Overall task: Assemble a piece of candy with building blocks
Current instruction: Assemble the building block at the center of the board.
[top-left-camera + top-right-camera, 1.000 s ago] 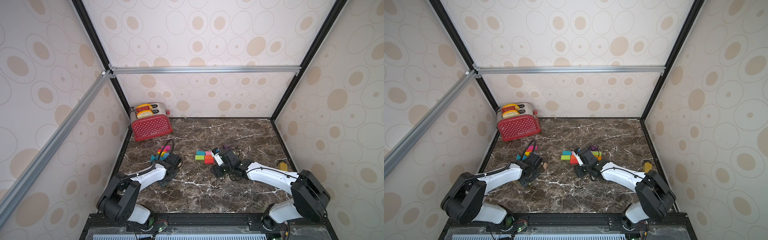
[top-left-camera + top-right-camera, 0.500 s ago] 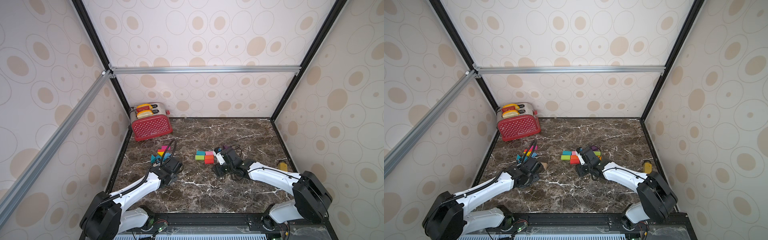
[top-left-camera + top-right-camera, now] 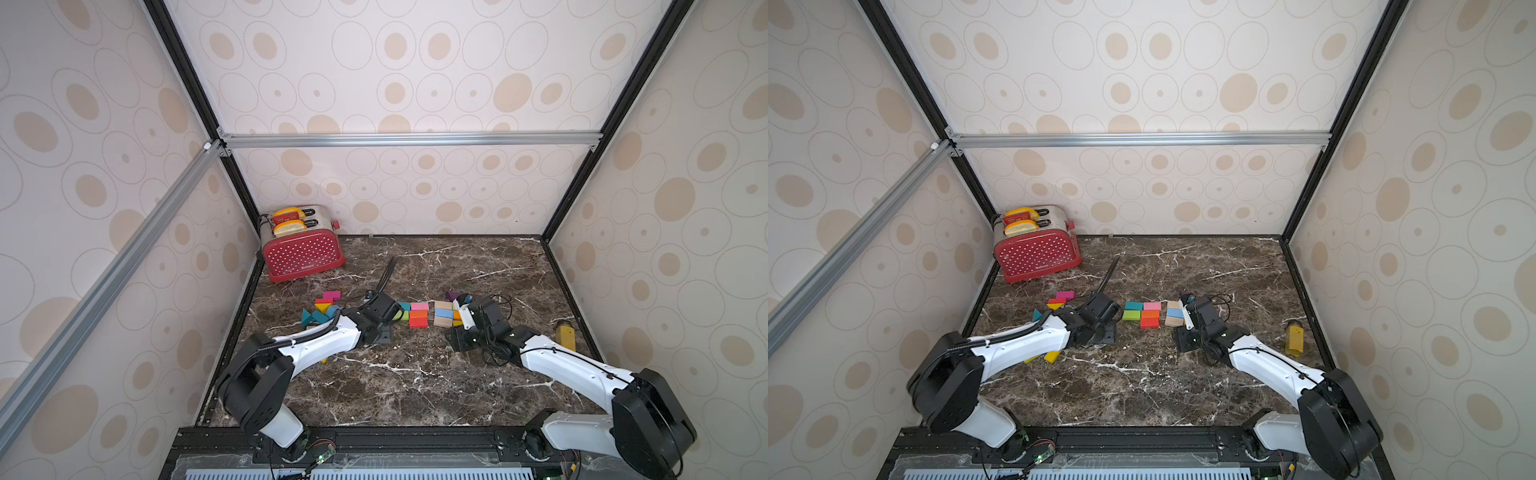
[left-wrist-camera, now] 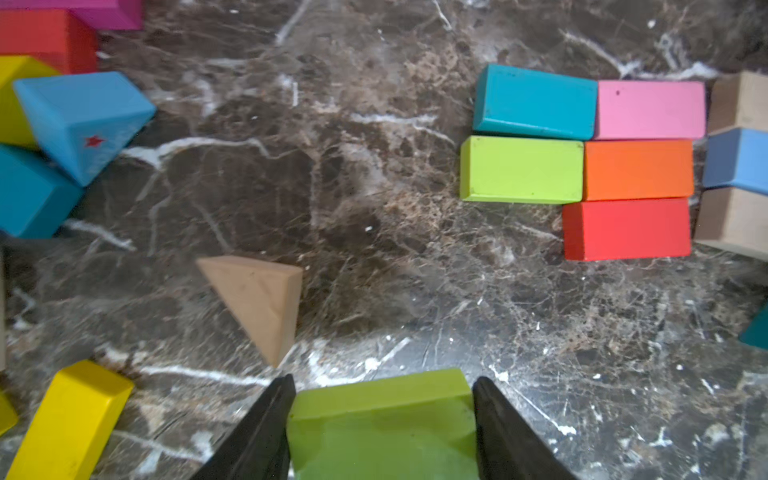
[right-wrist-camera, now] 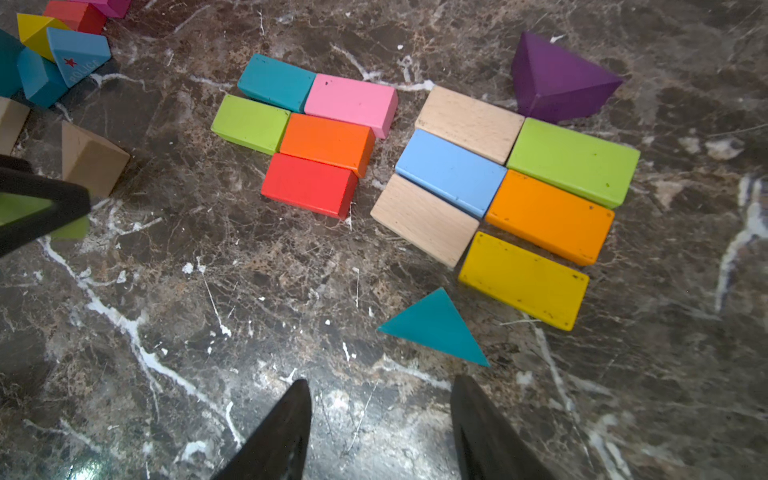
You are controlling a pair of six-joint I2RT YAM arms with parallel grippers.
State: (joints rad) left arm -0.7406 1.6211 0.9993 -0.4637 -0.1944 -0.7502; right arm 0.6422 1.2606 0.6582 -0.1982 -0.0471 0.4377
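I should bring my left gripper over to the bare marble on the near side of the laid green brick, next to the red brick. Then I need to lower it and let go.
My left gripper (image 4: 382,380) is shut on a lime-green brick (image 4: 382,424), held low over the marble between the loose pile and the laid rows. One laid group has teal, pink (image 4: 650,109), green, orange and red bricks (image 5: 309,185). Beside it lie bare-wood, light-blue (image 5: 451,170), green, orange and yellow bricks (image 5: 523,280). A purple wedge (image 5: 557,79) sits by their far corner. A flat teal triangle (image 5: 436,328) lies just ahead of my right gripper (image 5: 380,382), which is open and empty above bare marble. In a top view both grippers (image 3: 384,330) (image 3: 459,338) flank the rows.
A loose pile of coloured wedges and bricks (image 3: 324,309) lies at the left, with a bare-wood wedge (image 4: 259,303) and a yellow brick (image 3: 1052,356) nearer me. A red toaster (image 3: 303,253) stands at the back left. A mustard-yellow bottle (image 3: 566,334) stands by the right wall.
My left arm has swung right from the loose pile toward the laid rows, carrying the green brick. The right arm has shifted to the right.
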